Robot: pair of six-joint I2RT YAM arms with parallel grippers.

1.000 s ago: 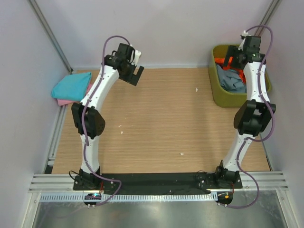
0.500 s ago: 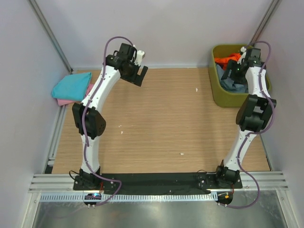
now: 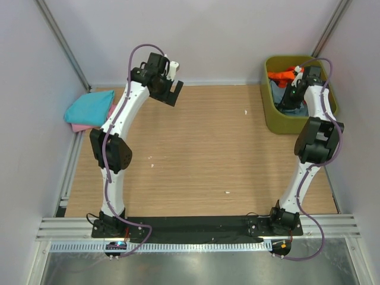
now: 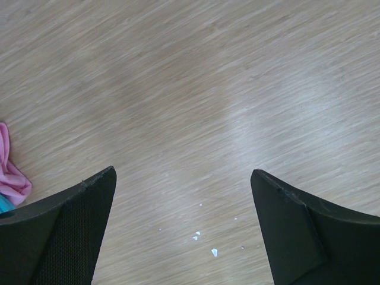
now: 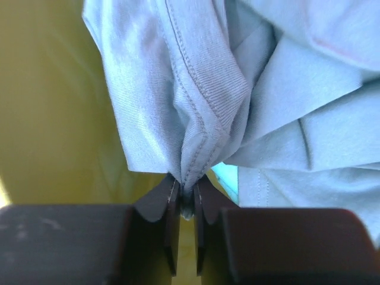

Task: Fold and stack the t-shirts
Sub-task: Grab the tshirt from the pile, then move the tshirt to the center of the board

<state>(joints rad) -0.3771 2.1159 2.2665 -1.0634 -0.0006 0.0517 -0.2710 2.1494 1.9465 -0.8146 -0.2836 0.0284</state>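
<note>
The tabletop is bare past the tub's side, to the left in the top view, so next the right gripper needs to lift the grey-blue t-shirt (image 5: 196,101) over, lower it and let go of it there.
A grey-blue t-shirt (image 5: 196,101) lies crumpled in the olive-green tub (image 3: 279,122) at the back right, beside an orange shirt (image 3: 282,75). My right gripper (image 5: 186,189) reaches down into the tub and is shut on a stitched fold of the grey-blue t-shirt; a sliver of light blue cloth (image 5: 227,175) shows under it. A folded turquoise shirt (image 3: 89,108) rests on a pink one (image 3: 80,127) at the table's left edge. My left gripper (image 3: 173,90) hangs open above the back left of the table, nothing between its fingers (image 4: 71,231).
The tub's yellow-green inner wall (image 5: 53,119) stands close on the left of the right gripper. White walls enclose the wooden table (image 3: 202,154) on three sides. Small white flecks (image 4: 205,243) lie on the wood under the left gripper. A pink cloth edge (image 4: 9,172) shows at far left.
The right gripper went down into the tub and shut on the grey-blue t-shirt. The left gripper barely shifted and stayed open.
</note>
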